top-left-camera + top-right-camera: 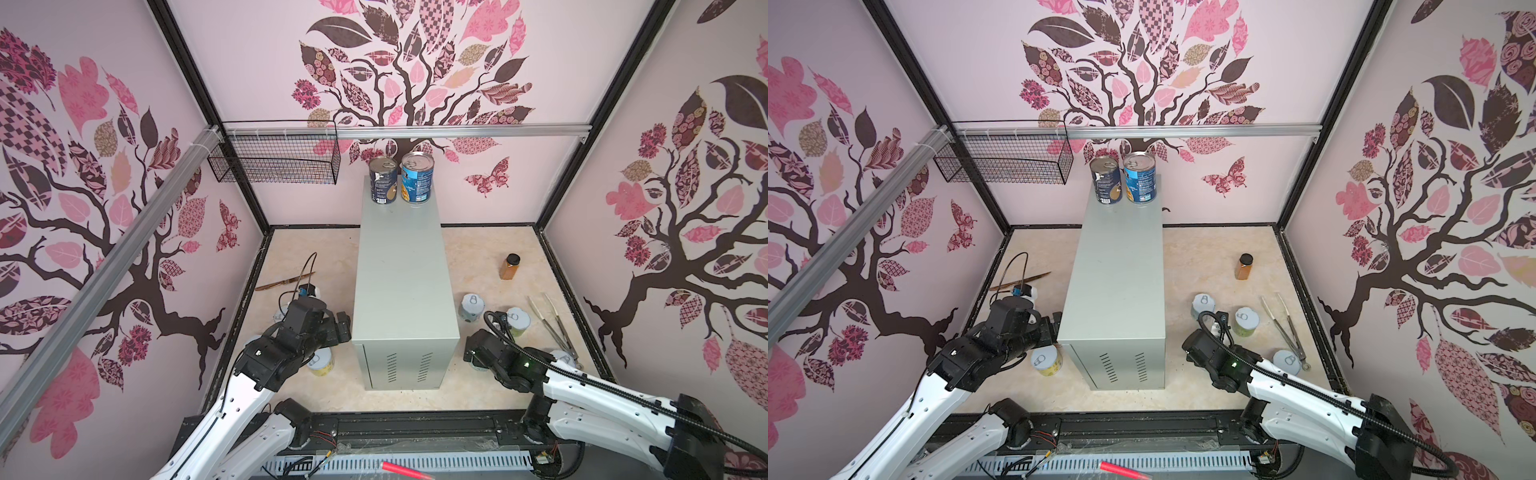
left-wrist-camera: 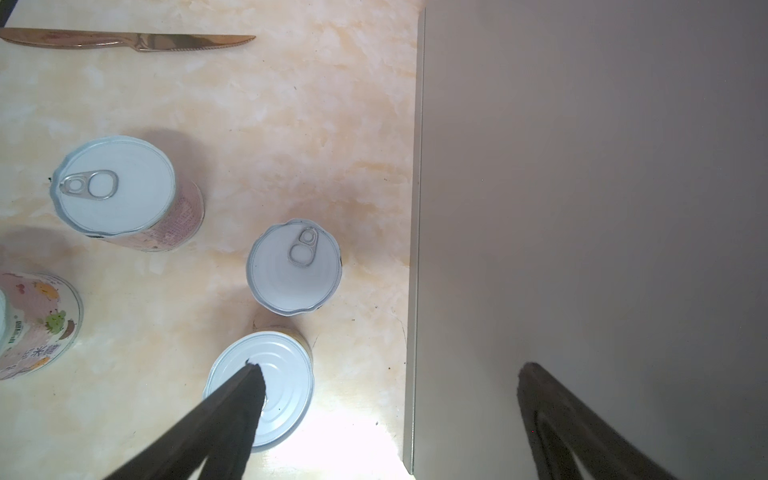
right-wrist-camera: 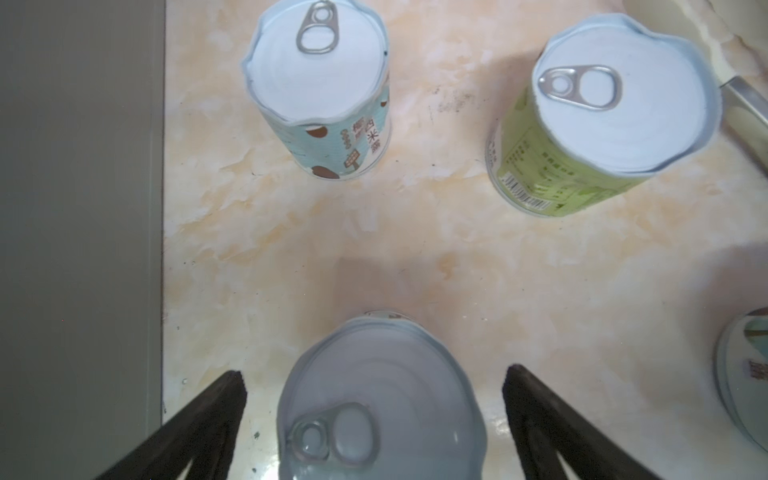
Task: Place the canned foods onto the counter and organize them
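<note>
The short white-lidded can (image 3: 382,404) is below my right gripper, centred between the open fingers, so next my right gripper needs to go down around it and close on its sides.
The counter (image 1: 403,270) is a tall grey cabinet with two tall canned foods (image 1: 383,180) (image 1: 417,178) standing at its far end. My left gripper (image 2: 390,374) is open and hangs beside the counter's left side, below its top (image 2: 415,249). One finger hangs over a short can's lid (image 2: 282,386) and the other beside the counter's left side wall. More short cans (image 2: 293,266) (image 2: 120,191) stand on the floor close by. My right gripper (image 3: 374,374) is open above a white-lidded can (image 3: 374,399) centred between its fingers, untouched. A light blue can (image 3: 320,83) and a green can (image 3: 615,116) stand beyond it.
An amber jar with a black cap (image 1: 510,267) and metal tongs (image 1: 552,324) lie right of the counter. A knife (image 2: 124,39) lies on the floor at the left. A black wire basket (image 1: 274,160) hangs on the back rail. Another can (image 1: 563,357) sits by the tongs.
</note>
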`<action>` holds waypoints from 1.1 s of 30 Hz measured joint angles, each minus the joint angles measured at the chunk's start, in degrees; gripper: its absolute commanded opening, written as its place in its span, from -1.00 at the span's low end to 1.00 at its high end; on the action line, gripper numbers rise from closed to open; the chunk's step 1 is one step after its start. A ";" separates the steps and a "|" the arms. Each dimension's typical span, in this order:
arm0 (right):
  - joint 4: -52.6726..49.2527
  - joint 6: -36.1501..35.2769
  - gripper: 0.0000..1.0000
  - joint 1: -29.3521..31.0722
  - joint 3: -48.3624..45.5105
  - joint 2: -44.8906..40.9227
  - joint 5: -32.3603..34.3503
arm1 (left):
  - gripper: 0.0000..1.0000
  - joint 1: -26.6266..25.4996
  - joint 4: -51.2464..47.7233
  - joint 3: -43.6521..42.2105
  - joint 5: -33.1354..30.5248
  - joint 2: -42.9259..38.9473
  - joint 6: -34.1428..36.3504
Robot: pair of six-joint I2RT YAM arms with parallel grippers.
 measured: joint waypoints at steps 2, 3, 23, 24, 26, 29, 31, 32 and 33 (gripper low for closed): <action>1.14 1.29 1.00 1.46 -0.83 0.55 1.16 | 0.96 -0.55 -0.52 0.00 -0.74 -0.04 -0.26; 1.60 2.29 1.00 2.16 -1.49 0.70 1.77 | 0.96 -0.63 -0.79 0.00 -1.16 -0.28 -0.37; 12.17 5.88 1.00 5.07 -10.58 1.44 6.25 | 0.96 -0.63 0.04 -1.07 -4.98 -9.33 -0.63; 13.09 5.90 1.00 5.07 -10.58 2.27 6.36 | 0.96 -0.63 0.17 -1.07 -5.07 -9.31 -0.63; 14.73 5.88 1.00 5.07 -10.60 3.78 6.58 | 0.96 -0.63 0.35 -1.07 -5.16 -9.20 -0.63; 17.33 6.01 1.00 5.07 -10.62 7.23 6.67 | 0.96 -0.63 0.50 -1.07 -5.35 -8.55 -0.63; 18.67 6.14 0.99 5.07 -10.67 9.46 6.64 | 0.96 -0.63 0.52 -1.09 -5.49 -8.13 -0.63; 19.32 6.25 0.98 5.07 -10.75 10.36 6.64 | 0.96 -0.63 0.55 -1.09 -5.51 -7.98 -0.63; 20.04 6.34 0.98 5.07 -10.88 10.99 6.62 | 0.96 -0.63 0.55 -1.07 -5.51 -7.93 -0.63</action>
